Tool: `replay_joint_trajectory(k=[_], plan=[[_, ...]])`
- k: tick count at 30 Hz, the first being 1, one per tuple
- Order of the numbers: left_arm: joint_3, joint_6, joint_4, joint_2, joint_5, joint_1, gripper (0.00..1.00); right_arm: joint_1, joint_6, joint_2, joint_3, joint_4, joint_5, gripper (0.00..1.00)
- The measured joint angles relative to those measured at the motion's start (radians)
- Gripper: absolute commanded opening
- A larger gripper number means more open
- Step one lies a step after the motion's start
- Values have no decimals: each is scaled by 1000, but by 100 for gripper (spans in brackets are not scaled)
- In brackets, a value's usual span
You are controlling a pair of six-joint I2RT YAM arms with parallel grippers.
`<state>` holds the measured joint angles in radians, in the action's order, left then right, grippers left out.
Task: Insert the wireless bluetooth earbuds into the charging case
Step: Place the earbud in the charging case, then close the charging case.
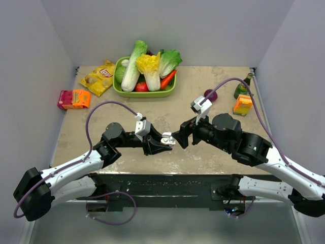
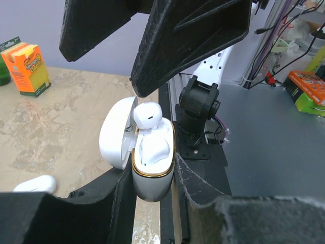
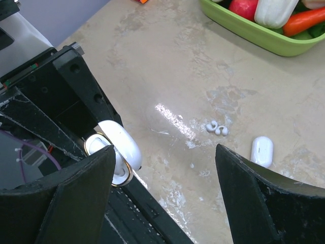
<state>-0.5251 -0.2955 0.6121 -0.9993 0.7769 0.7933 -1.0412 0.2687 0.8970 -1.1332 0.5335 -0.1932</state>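
Note:
My left gripper should next carry the charging case outward and down to release it on the bare tabletop before the green tray, since that spot is below and outward of my left gripper.
My left gripper (image 1: 165,144) is shut on the white charging case (image 2: 151,180), holding it above the table's front edge. The gold-rimmed case stands open, its lid (image 2: 117,133) swung to the left. One white earbud (image 2: 148,115) sticks up at the case's far end, and a white rounded shape (image 2: 153,147) lies in the well nearer me. My right gripper (image 3: 163,150) is open and empty, its fingertips just above the case (image 3: 118,145). Another white oval piece (image 3: 262,150) lies on the table, also in the left wrist view (image 2: 35,184).
A green tray (image 1: 144,94) of vegetables stands at the back. A yellow chip bag (image 1: 99,77) and a red-orange box (image 1: 74,98) are at the back left. An orange carton (image 1: 242,104) and a green bottle (image 1: 242,87) are at the right. Small white curled bits (image 3: 216,128) lie on the table.

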Motion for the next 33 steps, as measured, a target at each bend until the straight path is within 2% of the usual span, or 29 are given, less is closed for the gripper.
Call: replay_joint_trajectory(k=[17,23,26,27,29,30,33], plan=[[0,0,1,5,-7,0,0,0,-5,24,8,5,38,82],[1,1,2,7,-16,0,0,0,8,-38,35,0,-28,81],[11,1,8,7,-22,0,0,0,23,-88,34,-11,-89,77],[15,1,7,8,-23,0,0,0,29,-93,24,-10,-109,72],[19,2,6,8,-25,0,0,2,43,-65,-13,-9,-141,66],[19,2,6,8,-26,0,0,2,46,-45,-26,-10,-151,58],[20,7,7,10,-34,2,0,2,59,28,-40,-10,-156,53]])
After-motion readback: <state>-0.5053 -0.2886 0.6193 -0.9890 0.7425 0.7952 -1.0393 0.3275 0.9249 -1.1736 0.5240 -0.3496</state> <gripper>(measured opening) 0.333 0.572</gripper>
